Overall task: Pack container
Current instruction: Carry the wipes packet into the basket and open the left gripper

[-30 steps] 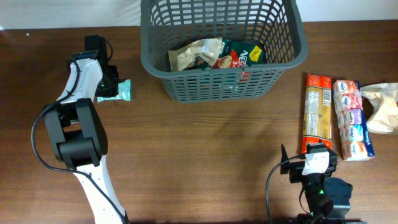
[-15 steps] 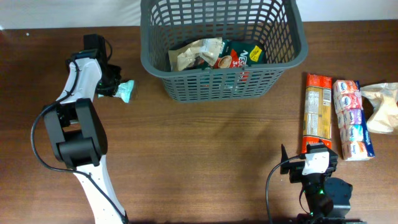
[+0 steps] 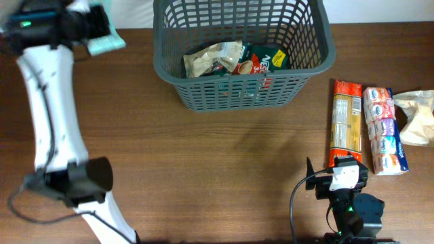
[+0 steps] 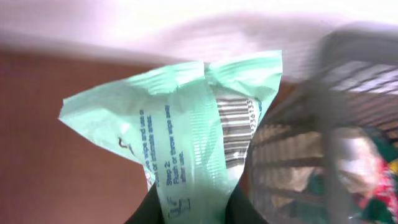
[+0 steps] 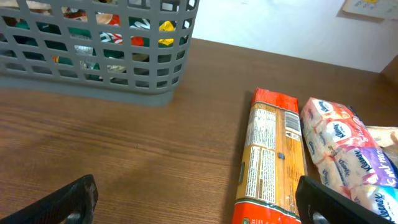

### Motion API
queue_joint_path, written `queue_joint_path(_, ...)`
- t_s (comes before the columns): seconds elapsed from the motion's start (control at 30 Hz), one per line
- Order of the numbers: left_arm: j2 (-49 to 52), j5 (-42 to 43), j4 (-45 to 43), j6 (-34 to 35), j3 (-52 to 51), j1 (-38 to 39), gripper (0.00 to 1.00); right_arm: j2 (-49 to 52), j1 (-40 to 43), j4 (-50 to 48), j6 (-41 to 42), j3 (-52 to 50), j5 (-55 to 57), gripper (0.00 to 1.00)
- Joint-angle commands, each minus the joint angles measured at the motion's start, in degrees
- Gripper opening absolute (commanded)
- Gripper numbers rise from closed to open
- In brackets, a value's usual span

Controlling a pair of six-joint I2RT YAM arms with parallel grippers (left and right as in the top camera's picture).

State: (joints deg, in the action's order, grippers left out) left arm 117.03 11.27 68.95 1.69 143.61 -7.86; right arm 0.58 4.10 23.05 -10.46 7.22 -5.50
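Observation:
My left gripper should next lift the mint-green packet point(image 3: 107, 42) over the basket's rim, then lower it inside above the green Nescafe packet.
The dark grey slotted basket point(image 3: 244, 47) stands at the back middle of the table and holds several food packets; it also shows in the left wrist view point(image 4: 348, 124) and the right wrist view point(image 5: 93, 43). My left gripper point(image 3: 95, 34) is raised at the far left, left of the basket, and is shut on a mint-green packet point(image 3: 107, 42). In the left wrist view the packet point(image 4: 186, 124) hangs out from between my fingers point(image 4: 193, 211). My right gripper point(image 5: 196, 202) is open and empty near the front edge, by the lower end of a long orange packet point(image 5: 273, 155).
Right of the basket lie the long orange packet point(image 3: 346, 122), a pack of tissue packets point(image 3: 384, 129) and a beige crumpled bag point(image 3: 417, 115). Inside the basket are a beige bag point(image 3: 210, 59) and a green Nescafe packet point(image 3: 261, 61). Bare wood lies between basket and front edge.
My left gripper has lifted the mint-green packet off the table and swung up and back to the far left corner, beside the basket rim. The right arm has not moved.

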Motion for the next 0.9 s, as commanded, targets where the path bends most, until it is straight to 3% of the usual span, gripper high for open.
queue_joint_path(0.0,-8.5,6.2,0.5,-13.5,8.9,1.2,0.02,-0.4,0.4,-0.1,0.4,-0.5,-0.3,0.99)
queue_joint_path(0.13,-12.5,8.9,0.1,-21.4,11.0,5.7,0.02,-0.4,0.4,-0.1,0.4,-0.5,-0.3,0.99)
queue_joint_path(0.27,-12.7,11.4,4.0,-38.3,10.9,16.4,0.02,-0.4,0.4,-0.1,0.4,-0.5,-0.3,0.99)
queue_joint_path(0.4,-9.2,10.9,5.6,-48.6,8.7,23.4,0.02,-0.4,0.4,-0.1,0.4,-0.5,-0.3,0.99)
queue_joint_path(0.53,-3.3,10.8,3.7,-54.1,8.2,26.5,0.02,-0.4,0.4,-0.1,0.4,-0.5,-0.3,0.99)
queue_joint_path(0.7,6.9,10.8,-3.8,-54.3,8.2,27.3,0.02,-0.4,0.4,-0.1,0.4,-0.5,-0.3,0.99)
queue_joint_path(0.87,15.0,11.7,-5.4,-54.3,8.2,28.4,0.02,-0.4,0.4,-0.1,0.4,-0.5,-0.3,0.99)
